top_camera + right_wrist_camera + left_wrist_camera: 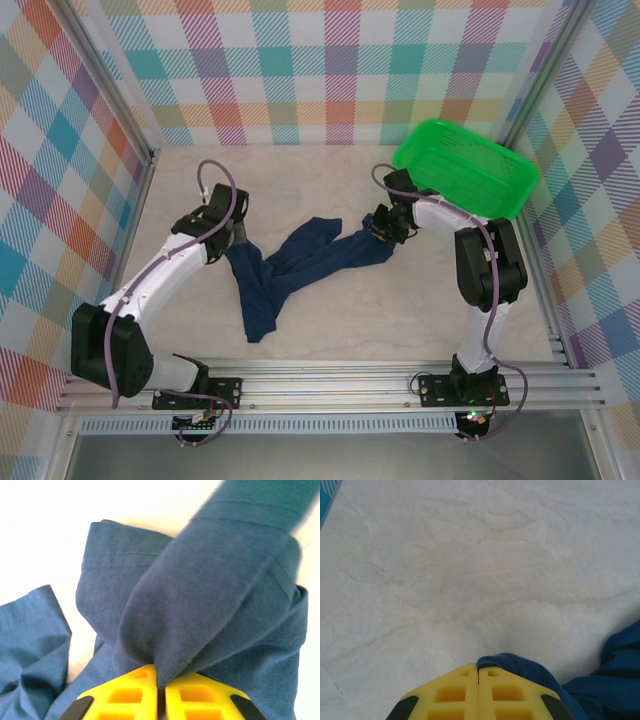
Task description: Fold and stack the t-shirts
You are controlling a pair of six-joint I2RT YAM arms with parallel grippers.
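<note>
The clear space on the bare tabletop lies outward of my left gripper, so my left gripper needs to carry the fold of navy cloth [520, 666] outward next and release it there.
A dark navy t-shirt [290, 268] lies crumpled and stretched across the middle of the table, between my two grippers. My left gripper [233, 240] is at the shirt's left end, its yellow fingers [455, 692] shut on a fold of the navy cloth [520, 666]. My right gripper [382, 228] is at the shirt's right end. In the right wrist view its yellow fingers [200, 695] pinch a thick bunched fold of the shirt [200, 605], which rises straight out from between the tips. No print shows on the cloth.
A bright green mesh basket [465, 168] stands at the back right, tilted against the checked wall, just behind my right arm. Bare pale marble-look table [300, 180] lies behind the shirt and in front of it. Metal rails line the near edge.
</note>
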